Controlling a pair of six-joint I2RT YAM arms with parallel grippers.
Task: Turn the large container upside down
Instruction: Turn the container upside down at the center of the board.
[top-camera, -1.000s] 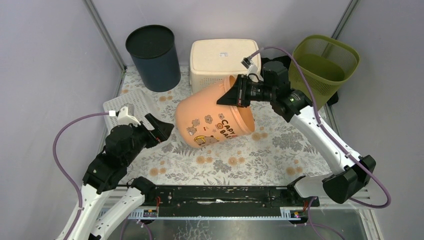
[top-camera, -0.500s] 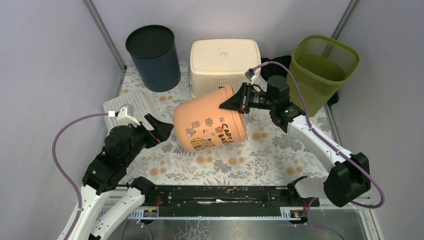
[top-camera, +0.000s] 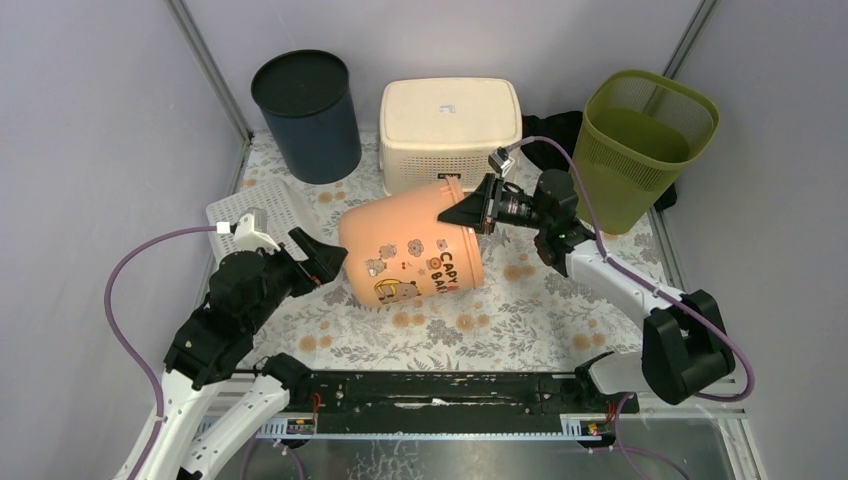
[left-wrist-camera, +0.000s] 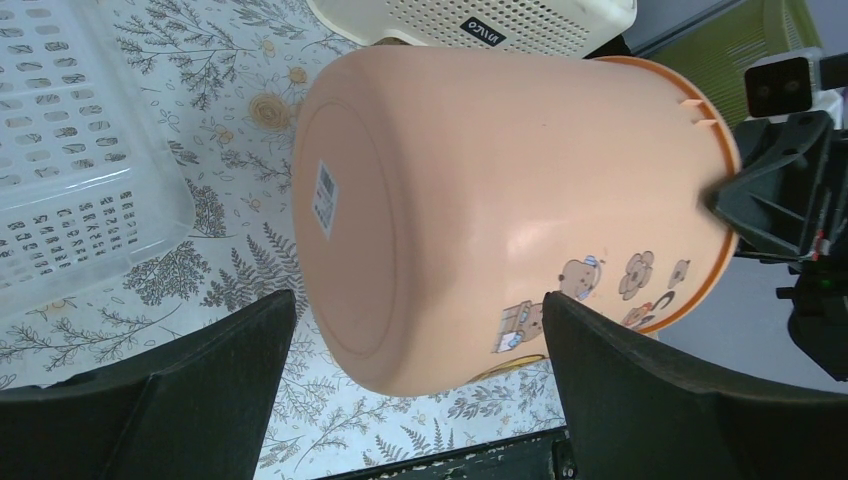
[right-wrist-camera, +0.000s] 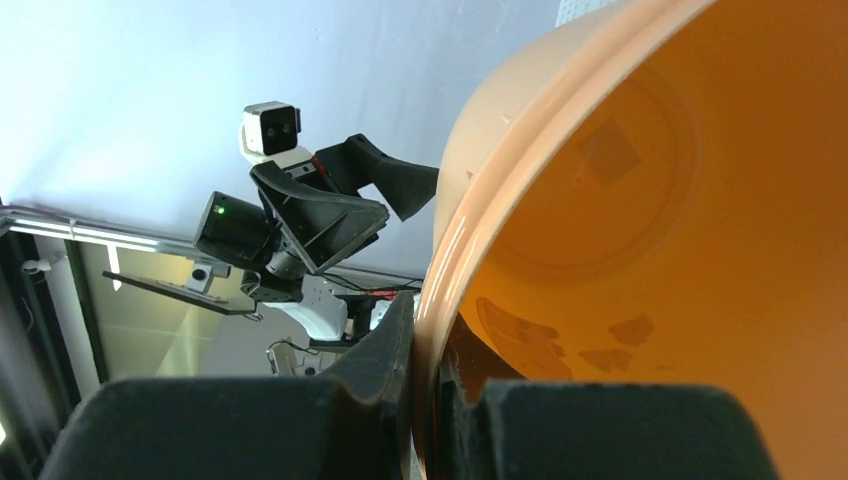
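The container (top-camera: 410, 255) is on its side in my hold above the table, so next I will lower my right gripper until it rests on the flowered tabletop and release the container's rim.
The large container (top-camera: 410, 255) is a peach-orange bucket with cartoon prints, tipped on its side in mid-table, base pointing left toward my left arm, mouth to the right. My right gripper (top-camera: 462, 212) is shut on the container's rim; in the right wrist view its fingers pinch the rim (right-wrist-camera: 432, 330) with the orange inside (right-wrist-camera: 650, 220) filling the right half of the frame. My left gripper (top-camera: 325, 262) stands open just left of the container's base, not touching it. The left wrist view shows the base (left-wrist-camera: 350, 210) between its wide fingers (left-wrist-camera: 190, 400).
A dark blue bin (top-camera: 306, 115) stands at the back left, a cream basket (top-camera: 450, 125) behind the container, a green mesh bin (top-camera: 645, 140) at the back right. A white flat basket (top-camera: 255, 210) lies at the left by my left arm.
My right gripper has lowered and moved slightly left with the rim, tipping the container flatter and shifting it left toward my left gripper. The left arm has not moved.
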